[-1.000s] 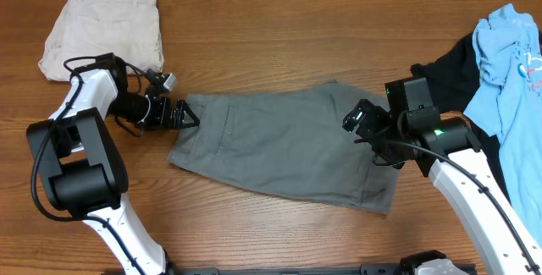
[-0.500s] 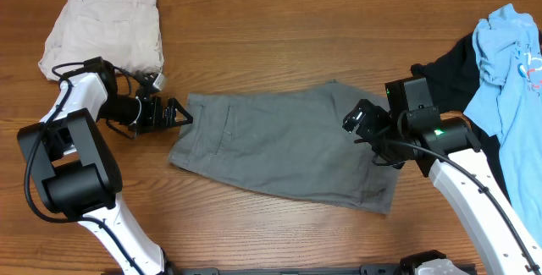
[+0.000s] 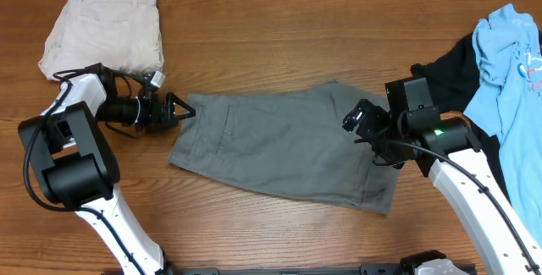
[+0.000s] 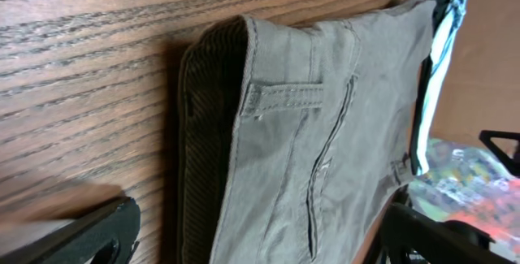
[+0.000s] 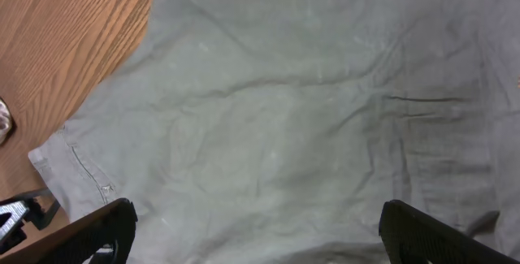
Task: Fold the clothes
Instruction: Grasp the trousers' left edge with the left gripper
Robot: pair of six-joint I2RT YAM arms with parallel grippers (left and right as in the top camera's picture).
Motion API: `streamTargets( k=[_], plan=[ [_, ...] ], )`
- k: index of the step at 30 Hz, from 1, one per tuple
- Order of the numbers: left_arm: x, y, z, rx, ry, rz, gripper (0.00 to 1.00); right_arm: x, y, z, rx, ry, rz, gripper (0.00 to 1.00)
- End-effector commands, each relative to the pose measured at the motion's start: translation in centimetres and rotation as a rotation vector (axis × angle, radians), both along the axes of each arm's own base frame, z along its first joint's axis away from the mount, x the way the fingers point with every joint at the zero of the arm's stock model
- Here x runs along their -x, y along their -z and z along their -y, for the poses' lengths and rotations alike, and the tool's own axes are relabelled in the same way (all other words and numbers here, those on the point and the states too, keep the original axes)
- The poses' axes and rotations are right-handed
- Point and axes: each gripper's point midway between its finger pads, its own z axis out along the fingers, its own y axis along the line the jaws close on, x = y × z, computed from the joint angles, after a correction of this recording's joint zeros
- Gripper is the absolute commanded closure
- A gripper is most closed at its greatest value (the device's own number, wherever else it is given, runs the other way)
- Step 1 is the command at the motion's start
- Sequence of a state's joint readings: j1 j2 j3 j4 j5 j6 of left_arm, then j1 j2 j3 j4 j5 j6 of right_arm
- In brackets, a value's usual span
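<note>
My left gripper should slide down onto the edge of the shorts' waistband just to its right in the overhead view, as its open fingers are still too high to grip the cloth.
Medium-grey shorts [image 3: 279, 150] lie flat across the middle of the table, waistband to the left. My left gripper [image 3: 185, 108] stands open, a little above the table, just off the waistband's upper left corner. In the left wrist view the ribbed waistband and a pocket seam of the shorts [image 4: 325, 126] lie beyond my spread fingers [image 4: 89, 235], untouched. My right gripper [image 3: 354, 123] hangs open over the right part of the shorts. Grey cloth [image 5: 309, 110] fills the right wrist view, with nothing held in that gripper [image 5: 260, 235].
Folded cream shorts [image 3: 106, 30] lie at the back left, close behind my left arm. A light blue tee [image 3: 508, 63] is heaped on a black tee [image 3: 453, 72] at the right edge, beside my right arm. Bare wood [image 3: 279, 46] lies behind the grey shorts.
My left arm has pulled back a little and its wrist has turned, the gripper staying open at the waistband corner. The right arm and the shorts have not moved.
</note>
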State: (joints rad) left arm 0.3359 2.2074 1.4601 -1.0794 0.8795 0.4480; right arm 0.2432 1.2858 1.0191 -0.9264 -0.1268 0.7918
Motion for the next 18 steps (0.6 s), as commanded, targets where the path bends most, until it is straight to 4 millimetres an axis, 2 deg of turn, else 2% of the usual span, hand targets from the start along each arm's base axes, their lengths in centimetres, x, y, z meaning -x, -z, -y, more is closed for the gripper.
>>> streamTargets(
  k=[1, 6, 11, 15, 18],
  plan=[
    [4.1, 6.6, -0.6, -0.114, 0.073, -0.198, 0.00, -0.4, -0.6, -0.3, -0.006, -0.010, 0.020, 0.00],
    [3.7, 6.1, 0.0, -0.066, 0.025, -0.222, 0.00, -0.4, -0.6, -0.3, -0.006, -0.009, 0.020, 0.00],
    [4.3, 6.0, 0.5, -0.070, 0.045, -0.250, 0.00, -0.4, -0.6, -0.3, -0.006, -0.010, 0.021, 0.00],
    [5.0, 6.5, 1.1, -0.124, 0.100, -0.274, 0.08, -0.4, -0.6, -0.3, -0.006, -0.009, 0.021, 0.00],
    [5.3, 6.8, 1.6, -0.157, 0.138, -0.280, 0.21, -0.4, -0.6, -0.3, -0.006, -0.010, 0.021, 0.00]
  ],
)
